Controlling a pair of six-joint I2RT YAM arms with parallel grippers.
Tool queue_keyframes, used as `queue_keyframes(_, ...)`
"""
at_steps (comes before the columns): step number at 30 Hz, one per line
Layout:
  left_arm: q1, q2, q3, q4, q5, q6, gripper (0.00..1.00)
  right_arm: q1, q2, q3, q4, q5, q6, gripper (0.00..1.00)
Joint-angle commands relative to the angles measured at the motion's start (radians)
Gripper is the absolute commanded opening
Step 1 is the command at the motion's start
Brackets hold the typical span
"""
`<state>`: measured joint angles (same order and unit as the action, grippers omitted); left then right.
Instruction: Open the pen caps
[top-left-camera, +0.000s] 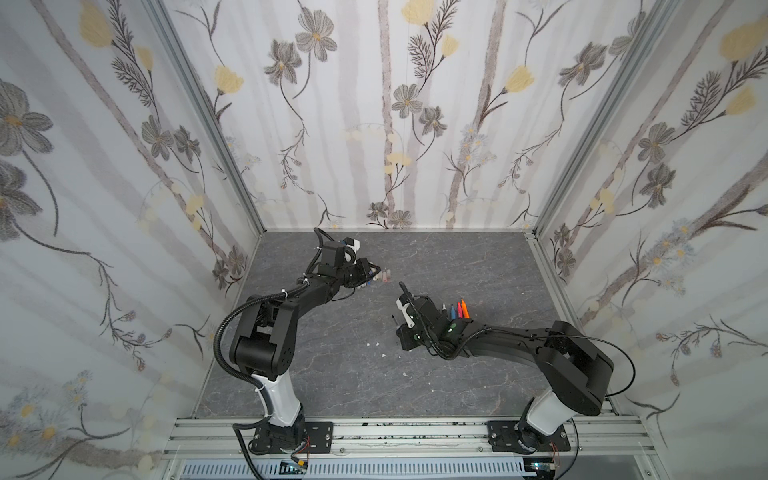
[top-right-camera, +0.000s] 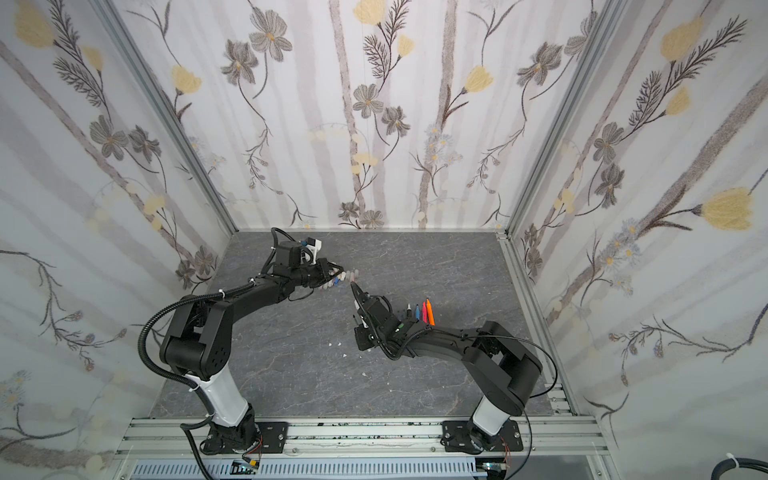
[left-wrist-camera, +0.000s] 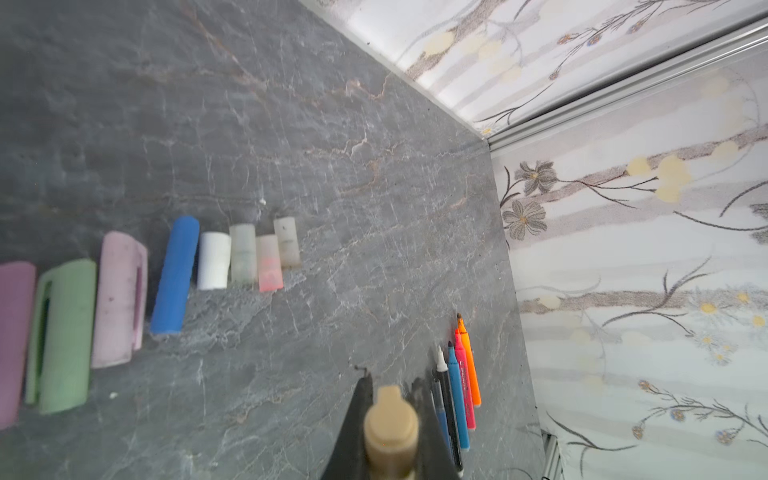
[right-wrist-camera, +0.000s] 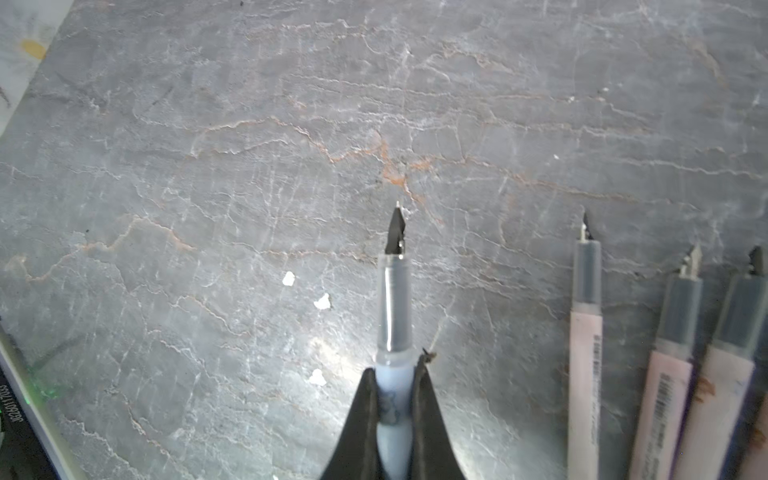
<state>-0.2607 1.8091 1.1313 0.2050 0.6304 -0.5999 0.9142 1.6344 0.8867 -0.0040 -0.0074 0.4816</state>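
Note:
My left gripper has the tan pen cap and should next go past the purple cap and down to release it on the tabletop beyond, as loose caps are lined up there.
My left gripper (left-wrist-camera: 390, 384) is shut on a tan pen cap (left-wrist-camera: 390, 424), just above the table. A row of loose pen caps lies beside it: purple (left-wrist-camera: 14, 336), green (left-wrist-camera: 62, 332), pink (left-wrist-camera: 120, 299), blue (left-wrist-camera: 175, 274), white (left-wrist-camera: 213, 261) and several clear ones (left-wrist-camera: 266, 257). In both top views these caps (top-left-camera: 385, 276) (top-right-camera: 353, 275) lie just past the left gripper (top-left-camera: 375, 269). My right gripper (right-wrist-camera: 396, 368) is shut on a pale blue pen (right-wrist-camera: 395, 303) whose dark nib is bare. In a top view the right gripper (top-right-camera: 356, 291) points left, with the caps farther back.
Uncapped orange, pink, blue and black pens (left-wrist-camera: 461, 386) (top-left-camera: 457, 309) lie side by side next to the right arm. Pastel pens (right-wrist-camera: 584, 340) with bare nibs lie beside the held pen. Small white specks (right-wrist-camera: 322, 301) dot the grey stone table (top-left-camera: 478, 257). Flowered walls close in three sides.

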Motion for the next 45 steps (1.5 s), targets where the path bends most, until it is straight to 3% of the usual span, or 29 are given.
queue_keyframes(1,0.03,0.006,0.045,-0.058,-0.046,0.061,0.0,0.002,-0.016,-0.015,-0.001,0.007,0.026,0.0)
queue_keyframes(7,0.115,0.001,0.045,-0.195,-0.135,0.158,0.0,-0.009,0.078,0.048,-0.07,0.06,0.023,0.0)
queue_keyframes(13,0.211,0.035,-0.008,-0.218,-0.18,0.203,0.0,-0.027,0.168,0.106,-0.117,0.123,0.028,0.0)
queue_keyframes(22,0.218,0.171,0.063,-0.252,-0.232,0.257,0.0,-0.061,0.205,0.142,-0.175,0.17,0.02,0.0)
queue_keyframes(25,0.218,0.203,0.074,-0.25,-0.232,0.267,0.01,-0.062,0.203,0.144,-0.187,0.174,0.019,0.06)
queue_keyframes(33,0.218,0.233,0.084,-0.22,-0.195,0.262,0.14,-0.062,0.169,0.144,-0.203,0.187,0.014,0.23)
queue_keyframes(40,0.217,0.228,0.07,-0.196,-0.164,0.246,0.26,-0.062,0.085,0.141,-0.179,0.192,-0.021,0.43)
queue_keyframes(45,0.218,0.205,0.063,-0.188,-0.153,0.238,0.31,-0.068,0.0,0.153,-0.178,0.22,-0.051,0.52)
